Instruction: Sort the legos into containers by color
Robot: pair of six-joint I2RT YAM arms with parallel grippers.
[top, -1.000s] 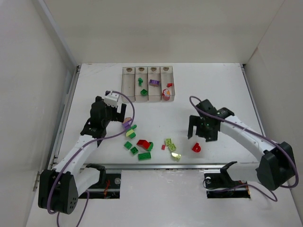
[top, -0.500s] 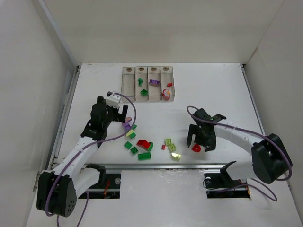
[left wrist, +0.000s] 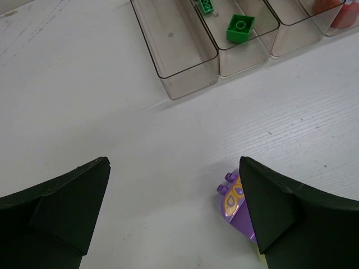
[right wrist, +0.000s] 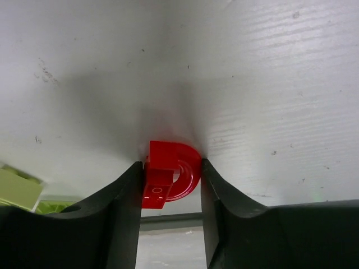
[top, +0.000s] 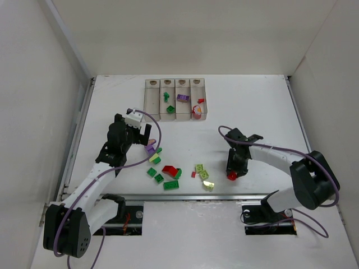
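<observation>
The red lego will go up and outward in my right gripper, over the container of red pieces. It will be released there among its color.
A red rounded lego (right wrist: 171,174) lies on the table near the front edge, and my right gripper (right wrist: 171,188) is shut on it, one finger against each side; from above the same red lego (top: 231,176) shows under that gripper (top: 232,172). My left gripper (left wrist: 174,213) stands open over bare table, with a purple lego (left wrist: 234,204) just inside its right finger (left wrist: 280,213). The containers (top: 175,102) stand in a row at the back, holding green, purple and red pieces. Loose green, yellow-green and red legos (top: 164,170) lie between the arms.
In the left wrist view the leftmost container (left wrist: 179,56) holds nothing and the one beside it holds a green brick (left wrist: 240,27). Yellow-green bricks (top: 202,171) sit left of the right gripper. The table's front edge (top: 224,196) runs close below them.
My right gripper came down toward the front and closed its wide-open fingers onto the red lego. The left arm shifted only slightly and stayed open.
</observation>
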